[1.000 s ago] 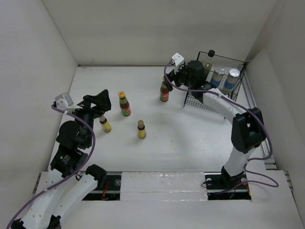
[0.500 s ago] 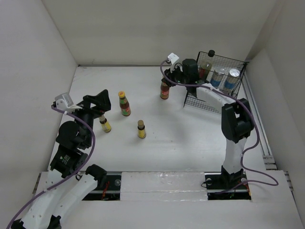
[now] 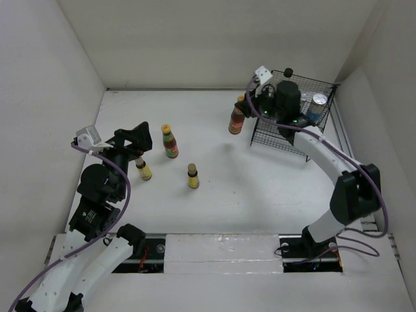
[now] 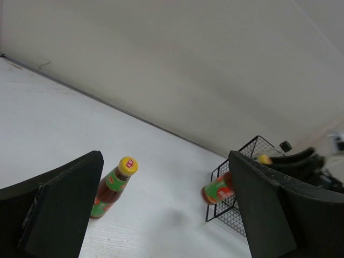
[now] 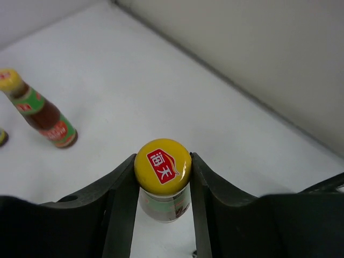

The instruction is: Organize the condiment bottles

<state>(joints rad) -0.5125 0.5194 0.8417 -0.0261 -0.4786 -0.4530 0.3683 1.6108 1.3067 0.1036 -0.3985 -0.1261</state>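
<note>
I will next turn my right gripper, move it to the right in the top view and lower the bottle inside the basket's nearest side [image 3: 267, 128], then let go of it, because the bottle hangs outside.
My right gripper [image 3: 245, 104] [image 5: 162, 174] is shut on the yellow cap of a red-sauce bottle [image 3: 236, 121] [image 5: 163, 171]. The bottle hangs tilted above the table, just left of the black wire basket [image 3: 266, 134]; it also shows in the left wrist view [image 4: 217, 191]. A second red-sauce bottle [image 3: 169, 142] [image 4: 113, 188] [image 5: 40, 115] stands upright at centre left. Two tiny yellow-labelled bottles [image 3: 143, 169] [image 3: 193, 176] stand nearer the front. My left gripper [image 3: 133, 138] [image 4: 166, 215] is open and holds nothing, close to the left tiny bottle.
Inside the basket stand a silver-lidded shaker [image 3: 318, 104] and a black-capped bottle [image 3: 287, 73], partly hidden by my right arm. White walls close the table at the back and on both sides. The basket's wire wall [image 4: 231, 215] shows in the left wrist view.
My right gripper has shut on the red-sauce bottle's cap, lifted it off the table and carried it right toward the basket. The left arm has not moved.
</note>
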